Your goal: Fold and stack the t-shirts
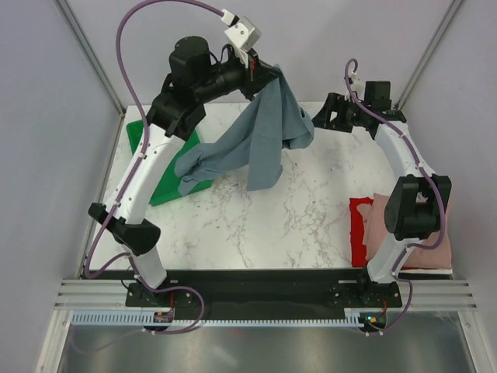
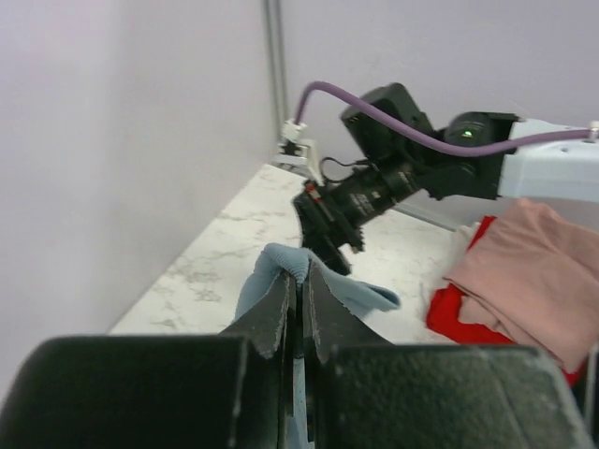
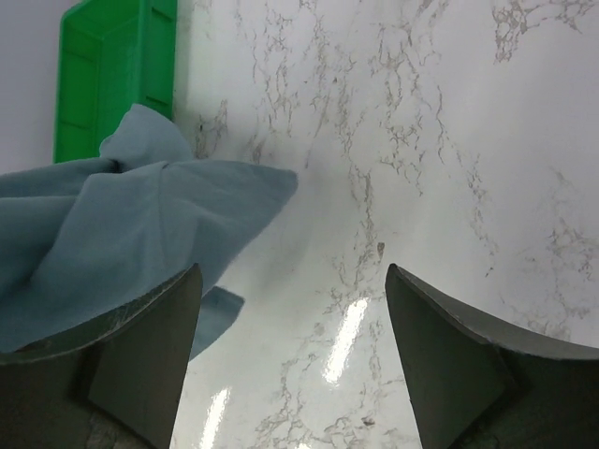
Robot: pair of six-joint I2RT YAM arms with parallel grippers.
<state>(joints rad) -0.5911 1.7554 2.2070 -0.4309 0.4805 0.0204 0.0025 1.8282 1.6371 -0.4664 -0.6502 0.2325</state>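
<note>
I will next raise the slate blue-grey t-shirt higher in my left gripper. Then I will lower it toward the empty marble (image 1: 250,222) beside the green tray.
My left gripper (image 1: 273,74) is shut on the slate blue-grey t-shirt (image 1: 260,140) and holds it high over the back of the table; the cloth hangs down in folds, its lower end over the green tray. In the left wrist view the shirt's ribbed edge (image 2: 285,262) is pinched between the shut fingers. My right gripper (image 1: 318,116) is open and empty, just right of the hanging shirt; in the right wrist view the shirt (image 3: 122,234) hangs at the left. The dusty pink t-shirt (image 1: 384,221) lies on the bright red t-shirt (image 1: 359,233) at the right.
A green plastic tray (image 1: 159,159) sits at the back left, partly under the hanging shirt. The marble tabletop (image 1: 279,225) is bare in the middle. Grey walls and frame posts enclose the back and sides.
</note>
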